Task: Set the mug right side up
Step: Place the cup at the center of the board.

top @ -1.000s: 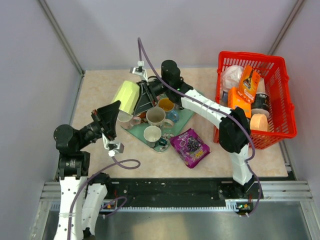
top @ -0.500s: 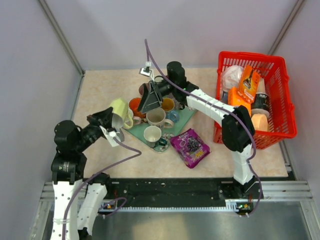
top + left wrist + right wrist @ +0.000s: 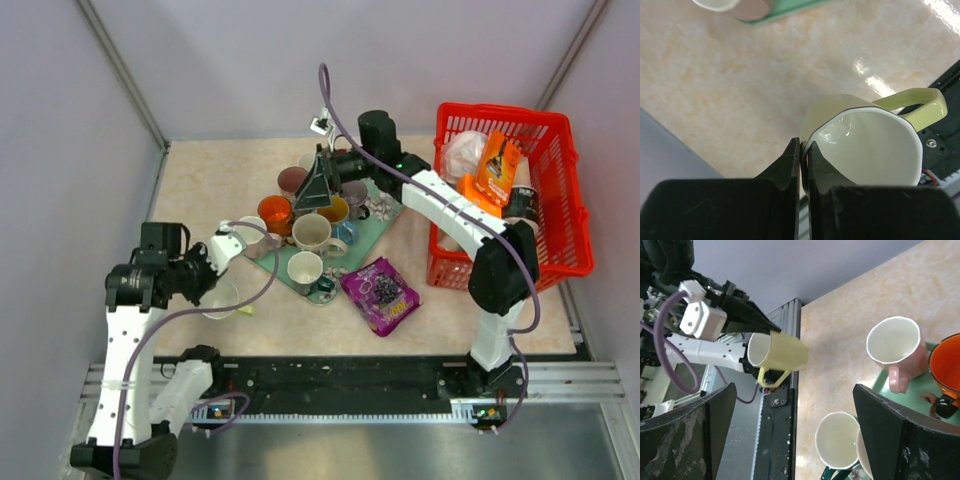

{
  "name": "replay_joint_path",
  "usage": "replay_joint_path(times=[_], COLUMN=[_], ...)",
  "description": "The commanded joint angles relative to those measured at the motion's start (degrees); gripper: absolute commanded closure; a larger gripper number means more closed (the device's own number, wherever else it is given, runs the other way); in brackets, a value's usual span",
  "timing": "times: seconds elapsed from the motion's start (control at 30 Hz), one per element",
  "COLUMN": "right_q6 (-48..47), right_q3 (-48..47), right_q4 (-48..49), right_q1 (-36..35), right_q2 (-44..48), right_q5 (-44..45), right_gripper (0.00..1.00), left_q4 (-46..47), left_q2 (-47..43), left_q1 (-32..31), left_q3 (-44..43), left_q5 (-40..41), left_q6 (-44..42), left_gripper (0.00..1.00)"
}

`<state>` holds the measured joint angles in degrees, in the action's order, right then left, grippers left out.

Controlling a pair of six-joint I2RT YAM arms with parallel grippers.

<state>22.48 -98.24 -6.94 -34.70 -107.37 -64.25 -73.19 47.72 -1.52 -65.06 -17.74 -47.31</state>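
Note:
The mug's opening already faces up, so the robot's left gripper will next lower the mug to the right in the top view, onto the bare tabletop by the tray.
The mug [image 3: 222, 299] is pale yellow-green with a white inside. My left gripper [image 3: 212, 289] holds it low over the table's near left, left of the green tray [image 3: 377, 226]. Its mouth faces up in the top view. In the left wrist view my left gripper [image 3: 803, 151] is shut on the rim of the mug [image 3: 867, 147], with the handle [image 3: 922, 104] pointing away. Whether the base touches the table I cannot tell. My right gripper [image 3: 315, 195] hangs open over the tray's mugs. From the right wrist view the mug [image 3: 780, 353] shows far off, and my right gripper [image 3: 800, 440] holds nothing.
Several mugs stand mouth up on and beside the tray, among them an orange one [image 3: 275, 212], a pink one [image 3: 892, 342] and a cream one [image 3: 312, 233]. A purple packet [image 3: 380, 290] lies in front of the tray. A red basket [image 3: 500, 111] of goods fills the right side.
The right gripper opened, let go of the mug and drew back to the right. The left arm carried the mug down and toward the near left, turning its mouth upward.

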Motion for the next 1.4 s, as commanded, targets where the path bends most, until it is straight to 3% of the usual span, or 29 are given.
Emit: replay_joint_path(times=[0.0,0.4,0.87,1.37], right_q6=[-6.2,-16.5,-24.0,-27.3], right_q3=[0.5,1.3,7.2,8.8], right_q4=[-4.6,-12.9,-18.1,-20.6], right_q1=[-0.1,-0.2,-0.2,-1.4], right_q2=[3.1,5.3,8.8,10.0], right_q5=[4.6,14.8,19.5,22.7], right_gripper=[0.01,0.01,0.01,0.02], left_q4=[1.6,11.7,17.6,43.1], left_q2=[-2.2,1.8,8.6,-14.6], left_q1=[-0.1,-0.1,-0.1,0.0], left_q3=[4.9,15.7,18.7,35.3], left_q5=[0.8,-0.3,-0.3,-1.2], left_q6=[9.1,16.1,17.1,16.8], left_gripper=[1.00,1.00,1.00,1.00])
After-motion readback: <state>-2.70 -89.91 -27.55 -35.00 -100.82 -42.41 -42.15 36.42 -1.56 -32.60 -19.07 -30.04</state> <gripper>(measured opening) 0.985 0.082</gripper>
